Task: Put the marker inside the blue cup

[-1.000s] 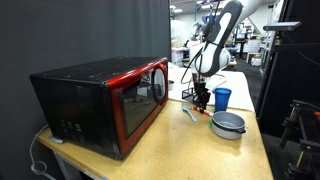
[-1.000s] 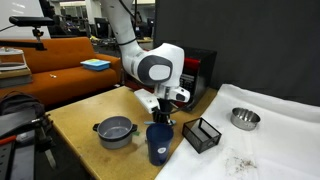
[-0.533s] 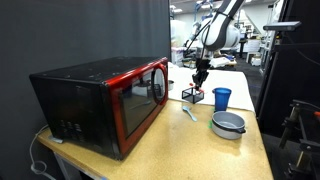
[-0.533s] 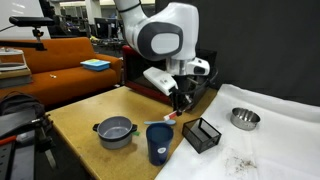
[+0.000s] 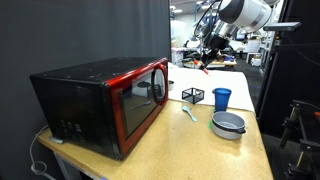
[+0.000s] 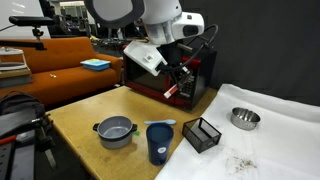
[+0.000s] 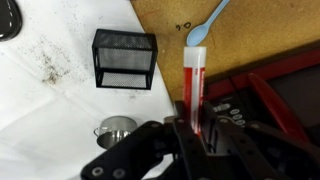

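The gripper will next move over the blue cup's opening (image 5: 222, 91), then lower the marker inside and let go, because the cup's opening is well below and off to one side.
My gripper (image 7: 192, 135) is shut on the red-orange marker (image 7: 193, 85), which sticks out from between the fingers in the wrist view. In both exterior views the gripper (image 5: 207, 62) (image 6: 178, 80) hangs high above the table, well above the things on it. The blue cup (image 5: 221, 97) (image 6: 158, 142) stands upright on the wooden table and is not in the wrist view.
A black mesh basket (image 7: 125, 58) (image 6: 203, 134) sits beside the cup. A pale blue spoon (image 7: 205, 25) (image 5: 190, 113) lies on the table. A grey pot (image 6: 115, 131) (image 5: 228, 124), a metal bowl (image 6: 244, 118) and a red-and-black microwave (image 5: 100, 100) stand around.
The arm has risen from table height beside the cup and basket to high above them, carrying the marker. The cup, basket and bowls have not moved.
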{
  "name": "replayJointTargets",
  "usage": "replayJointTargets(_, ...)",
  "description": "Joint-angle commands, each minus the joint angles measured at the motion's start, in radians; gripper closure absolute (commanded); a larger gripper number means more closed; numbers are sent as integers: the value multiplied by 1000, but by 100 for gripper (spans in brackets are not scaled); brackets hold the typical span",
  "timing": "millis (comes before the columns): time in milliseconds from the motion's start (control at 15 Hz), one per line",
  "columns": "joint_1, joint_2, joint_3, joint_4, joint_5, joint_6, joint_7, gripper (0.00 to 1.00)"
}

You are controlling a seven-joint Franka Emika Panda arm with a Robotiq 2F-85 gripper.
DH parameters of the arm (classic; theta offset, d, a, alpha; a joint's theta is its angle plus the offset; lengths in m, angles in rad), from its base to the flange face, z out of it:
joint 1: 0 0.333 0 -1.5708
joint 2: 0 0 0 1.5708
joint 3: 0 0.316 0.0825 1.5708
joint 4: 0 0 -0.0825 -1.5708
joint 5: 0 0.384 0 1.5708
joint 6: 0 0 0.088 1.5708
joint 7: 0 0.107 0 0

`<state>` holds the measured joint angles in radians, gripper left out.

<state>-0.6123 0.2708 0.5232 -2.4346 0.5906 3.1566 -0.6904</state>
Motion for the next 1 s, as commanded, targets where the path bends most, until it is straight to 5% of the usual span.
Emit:
replayJointTargets(0,-242,53,270,1,156,158,-162,95)
replayJointTargets(200,-394,110,378,-36,122,249,-145,95)
replayJointTargets(400,-492,166,387,-90,75,276,-144,95)
replayJointTargets(933,-537,267,347,-158,-18,273,-162,95)
